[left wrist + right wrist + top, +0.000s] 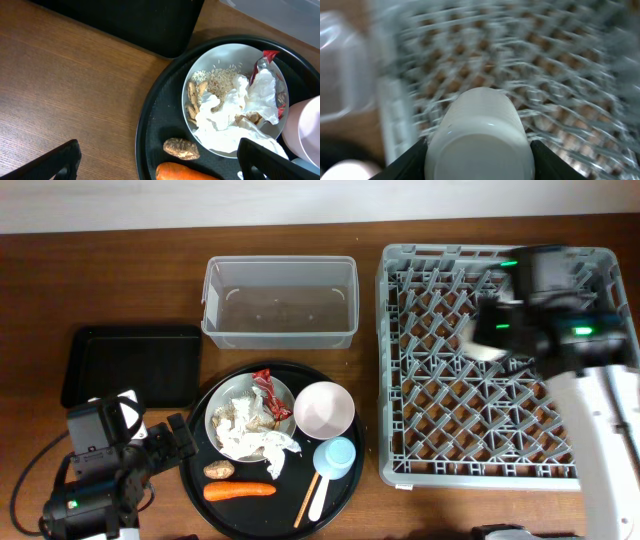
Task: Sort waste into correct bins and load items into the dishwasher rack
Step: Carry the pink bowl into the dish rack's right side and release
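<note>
My right gripper moves back and down to the rack's near corner away from the tray next and releases the white cup (479,135), still above the rack.
My right gripper (490,332) is shut on a white cup (479,135) and holds it above the grey dishwasher rack (400,370), near its back middle; the right wrist view is blurred. My left gripper (178,442) is open and empty at the left rim of the round black tray (196,480). In the left wrist view its fingers (160,162) straddle the brown lump (181,148) and the carrot (185,173). The white plate (222,402) holds tissue (262,442), rice (222,80) and the red wrapper (265,388). The small pink bowl (323,408), blue cup (336,457) and a wooden stick (303,505) lie on the tray.
The clear plastic tub (280,302) stands at the back middle. The shallow black rectangular tray (133,363) lies at the left, just behind my left arm. The carrot (240,490) and lump (219,469) sit at the tray's front.
</note>
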Motion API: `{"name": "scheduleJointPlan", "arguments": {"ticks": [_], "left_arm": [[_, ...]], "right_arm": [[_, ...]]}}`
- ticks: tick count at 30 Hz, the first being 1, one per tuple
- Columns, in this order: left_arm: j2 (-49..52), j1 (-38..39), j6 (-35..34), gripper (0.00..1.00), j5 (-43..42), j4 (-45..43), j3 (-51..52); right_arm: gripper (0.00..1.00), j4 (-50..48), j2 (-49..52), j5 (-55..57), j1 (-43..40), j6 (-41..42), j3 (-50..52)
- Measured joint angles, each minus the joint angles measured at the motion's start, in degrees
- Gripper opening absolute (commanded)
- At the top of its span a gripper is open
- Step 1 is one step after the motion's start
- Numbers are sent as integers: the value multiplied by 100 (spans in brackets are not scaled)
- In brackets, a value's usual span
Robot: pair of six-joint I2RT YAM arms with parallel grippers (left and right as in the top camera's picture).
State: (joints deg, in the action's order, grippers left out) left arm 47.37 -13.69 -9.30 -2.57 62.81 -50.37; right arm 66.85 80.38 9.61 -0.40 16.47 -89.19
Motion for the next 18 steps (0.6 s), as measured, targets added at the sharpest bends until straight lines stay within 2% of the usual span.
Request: {"name": "scheduleJointPlan", "arguments": {"ticks": [3, 8, 13, 18], "left_arm": [[0, 0, 2, 99, 0, 0, 0], [0, 0, 0, 99, 0, -2, 0], [0, 0, 2, 99, 0, 0, 0], [0, 0, 2, 99, 0, 0, 0]], "right_arm": [[55, -4, -2, 52, -1674, -2, 13], [54, -197, 328, 33, -3368, 0, 15], [51, -190, 955, 42, -3943, 4, 15], [50, -114, 1471, 46, -4142, 15, 68]]}}
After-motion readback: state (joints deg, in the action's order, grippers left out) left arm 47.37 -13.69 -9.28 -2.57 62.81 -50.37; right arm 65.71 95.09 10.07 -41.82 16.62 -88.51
